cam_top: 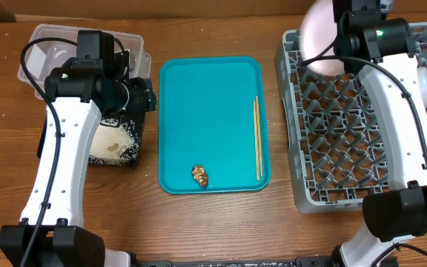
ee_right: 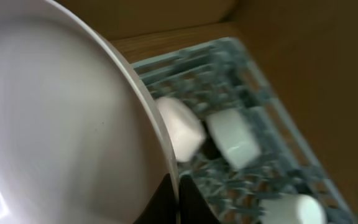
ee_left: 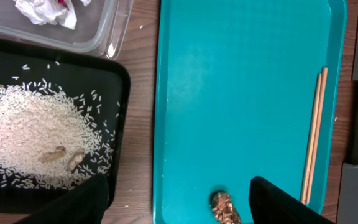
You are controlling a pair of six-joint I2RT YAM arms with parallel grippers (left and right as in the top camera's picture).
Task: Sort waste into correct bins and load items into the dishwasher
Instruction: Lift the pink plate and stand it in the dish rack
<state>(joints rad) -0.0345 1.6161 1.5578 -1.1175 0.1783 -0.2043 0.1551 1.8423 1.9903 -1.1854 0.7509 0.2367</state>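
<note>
The empty pegs of the grey rack are below my right gripper, clear of the cups, so I should lower the upright plate between the pegs and let go of the plate's rim.
My right gripper (ee_right: 178, 202) is shut on the rim of the white round plate (ee_right: 55, 124), held on edge above the far left corner of the grey dish rack (cam_top: 332, 148); the plate also shows from overhead (cam_top: 319, 37). White cups and bowls (ee_right: 229, 138) lie in the rack. My left gripper (ee_left: 179, 199) is open and empty above the right part of the black tray, near the teal tray's left edge. The wooden chopsticks (cam_top: 257, 137) lie on the tray's right side. Rice (ee_left: 36, 134) fills the black tray (ee_left: 114, 81). The crumpled wrapper (ee_left: 45, 11) is in the clear tub (cam_top: 47, 41).
The teal serving tray (cam_top: 210, 111) lies between the bins on the left and the rack on the right. A few rice grains are scattered on the wooden table (ee_left: 143, 93) between the black tray and the teal tray.
</note>
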